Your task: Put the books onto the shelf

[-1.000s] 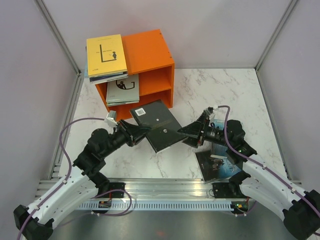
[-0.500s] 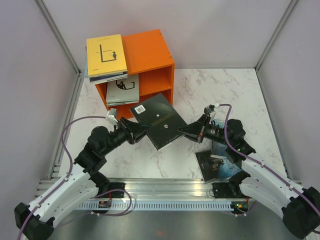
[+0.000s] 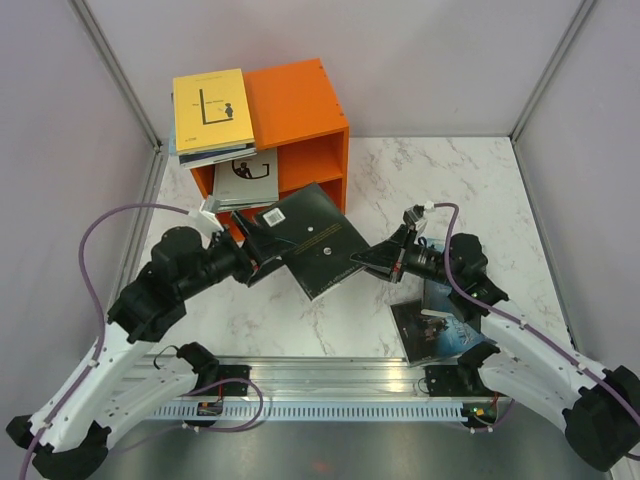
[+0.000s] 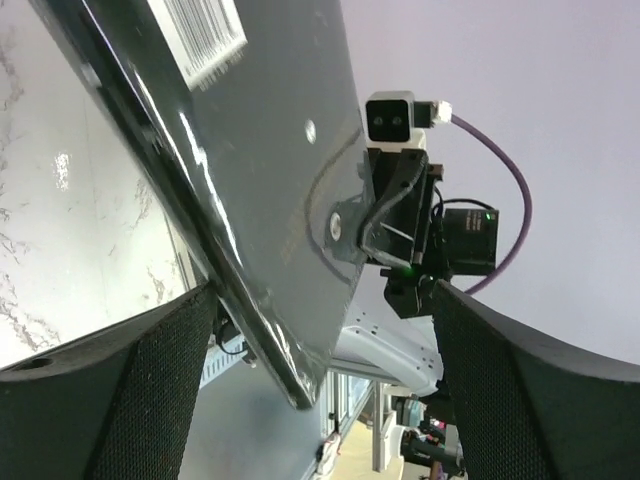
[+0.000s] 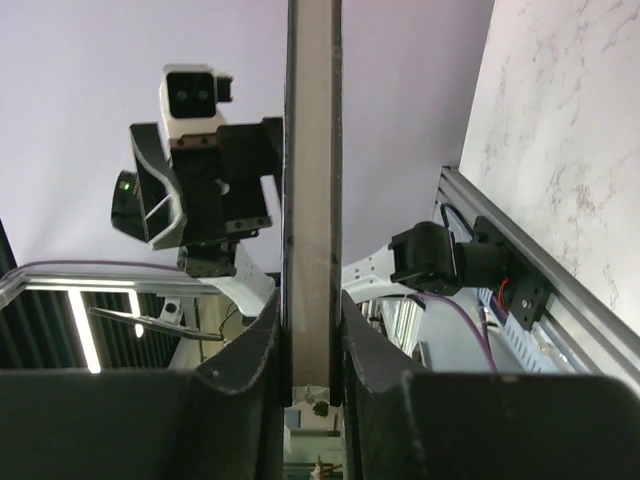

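Observation:
The right gripper turns toward the shelf [image 3: 297, 95] next. It then carries the black book outward and releases it atop the grey-white book [image 3: 248, 180], which lies flat in the shelf's open section.
A black book [image 3: 315, 238] with a barcode label hangs tilted in the air just in front of the orange shelf [image 3: 297, 95]. My right gripper [image 3: 364, 262] is shut on its right edge; in the right wrist view the book's edge [image 5: 313, 180] runs straight up between the fingers [image 5: 248, 372]. My left gripper [image 3: 264, 256] stands open at the book's left edge. In the left wrist view the cover [image 4: 250, 150] passes between the wide-apart pads [image 4: 110, 400] without touching them. A yellow book [image 3: 212, 108] tops a stack on the shelf. A grey-white book [image 3: 248, 180] sticks out of the upper compartment.
A teal-blue book [image 3: 440, 325] lies on the marble table [image 3: 470, 190] under my right arm. An aluminium rail [image 3: 330, 378] runs along the near edge. Grey walls close in the left and right sides.
The right gripper has shut on the black book and the left gripper has since opened and let go of it. The book has moved slightly up and toward the shelf.

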Available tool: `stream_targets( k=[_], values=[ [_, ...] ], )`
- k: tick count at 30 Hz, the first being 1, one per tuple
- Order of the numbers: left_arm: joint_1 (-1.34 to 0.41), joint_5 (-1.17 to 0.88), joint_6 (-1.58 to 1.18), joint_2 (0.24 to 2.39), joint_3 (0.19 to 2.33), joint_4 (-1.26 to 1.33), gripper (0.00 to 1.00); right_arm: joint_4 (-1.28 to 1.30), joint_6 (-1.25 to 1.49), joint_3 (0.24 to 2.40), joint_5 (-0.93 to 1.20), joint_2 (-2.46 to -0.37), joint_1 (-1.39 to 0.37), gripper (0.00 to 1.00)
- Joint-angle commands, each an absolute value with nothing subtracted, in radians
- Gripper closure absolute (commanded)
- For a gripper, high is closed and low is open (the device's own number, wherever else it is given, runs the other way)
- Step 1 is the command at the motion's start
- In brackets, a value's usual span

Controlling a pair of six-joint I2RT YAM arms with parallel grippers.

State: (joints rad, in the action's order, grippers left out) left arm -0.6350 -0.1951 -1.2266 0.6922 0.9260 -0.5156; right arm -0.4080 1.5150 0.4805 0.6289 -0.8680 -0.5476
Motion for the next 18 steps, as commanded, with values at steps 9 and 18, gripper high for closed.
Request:
stream_targets(
  k=[9, 18],
  values=[
    [-0.635, 0.066, -1.072, 0.505, 1.152, -0.923, 0.00, -0.592, 1.500, 0.664, 0.614, -1.063, -0.548, 1.00],
    [-0.637, 0.132, -1.075, 0.425, 1.206, -1.071, 0.00, -0.733, 1.539, 0.796, 0.632, -1.227, -0.548, 1.00]
  ],
)
